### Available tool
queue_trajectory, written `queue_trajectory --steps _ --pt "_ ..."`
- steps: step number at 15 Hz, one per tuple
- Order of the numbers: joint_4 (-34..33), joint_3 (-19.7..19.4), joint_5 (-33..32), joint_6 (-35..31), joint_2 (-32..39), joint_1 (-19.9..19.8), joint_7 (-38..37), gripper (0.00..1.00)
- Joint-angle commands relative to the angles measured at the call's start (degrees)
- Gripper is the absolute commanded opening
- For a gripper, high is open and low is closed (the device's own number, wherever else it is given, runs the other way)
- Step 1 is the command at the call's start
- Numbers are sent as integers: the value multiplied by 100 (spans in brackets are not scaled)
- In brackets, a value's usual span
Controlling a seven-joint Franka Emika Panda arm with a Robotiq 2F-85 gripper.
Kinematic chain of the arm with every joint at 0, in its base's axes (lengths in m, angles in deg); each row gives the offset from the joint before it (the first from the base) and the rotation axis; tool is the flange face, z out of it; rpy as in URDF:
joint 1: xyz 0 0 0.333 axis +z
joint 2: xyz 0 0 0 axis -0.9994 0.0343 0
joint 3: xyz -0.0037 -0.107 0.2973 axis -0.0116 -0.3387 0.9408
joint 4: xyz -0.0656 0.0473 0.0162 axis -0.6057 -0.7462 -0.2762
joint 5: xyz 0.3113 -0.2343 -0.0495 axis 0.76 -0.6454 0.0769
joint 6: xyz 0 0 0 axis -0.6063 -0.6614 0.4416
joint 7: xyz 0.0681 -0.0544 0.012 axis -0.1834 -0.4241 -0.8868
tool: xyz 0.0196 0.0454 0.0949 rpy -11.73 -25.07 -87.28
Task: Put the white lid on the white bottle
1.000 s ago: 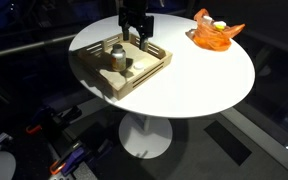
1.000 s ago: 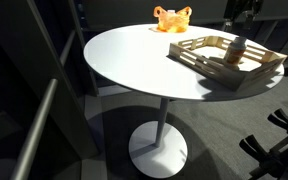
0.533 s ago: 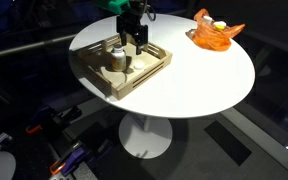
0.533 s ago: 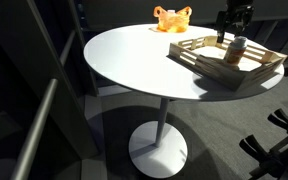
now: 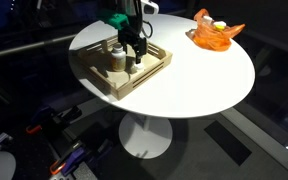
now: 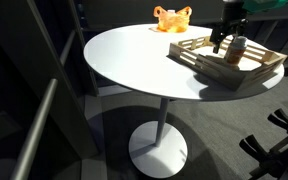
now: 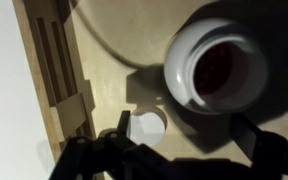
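Observation:
The white lid point(image 5: 137, 67) point(image 7: 148, 128) sits off-center by one finger, so my gripper moves down and to the left in the wrist view onto it next.
The white bottle point(image 5: 115, 53) stands upright and uncapped inside the wooden tray point(image 5: 104, 85); it also shows in an exterior view point(image 6: 236, 50). In the wrist view its open mouth point(image 7: 218, 68) faces me. The white lid point(image 7: 148, 128), a small flat round cap, lies on the tray floor beside the bottle. My gripper point(image 7: 182, 135) is open and lowered into the tray, with the left finger point(image 7: 114, 140) next to the lid and the right finger point(image 7: 252, 135) at the bottle's far side. In both exterior views the gripper point(image 5: 135, 55) point(image 6: 220, 40) hangs right beside the bottle.
The tray sits on a round white table point(image 5: 204, 75). An orange bag with something white in it lies at the table's far edge. The tray's slatted wall point(image 7: 54, 80) runs close along the left of the gripper.
My gripper has come down into the tray, ending right beside the bottle. The bottle and tray have not moved.

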Motion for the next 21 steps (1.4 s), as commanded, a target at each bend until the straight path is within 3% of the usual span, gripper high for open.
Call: queue_trajectory --steps 1,8,9,10,13,18,21 --pt "-92 -73 -129 -194 209 20 -207 100" --pt "-184 -191 -99 -326 408 7 -213 100" --pt "-197 -205 -95 -332 422 5 -215 96" --pt "-203 -217 -92 -337 429 5 -218 77" --pt "-221 -237 -91 -343 425 4 -240 62" --pt "-246 -265 -82 -351 387 -15 -302 21" --pt "-267 -304 -69 -288 290 -35 -284 19"
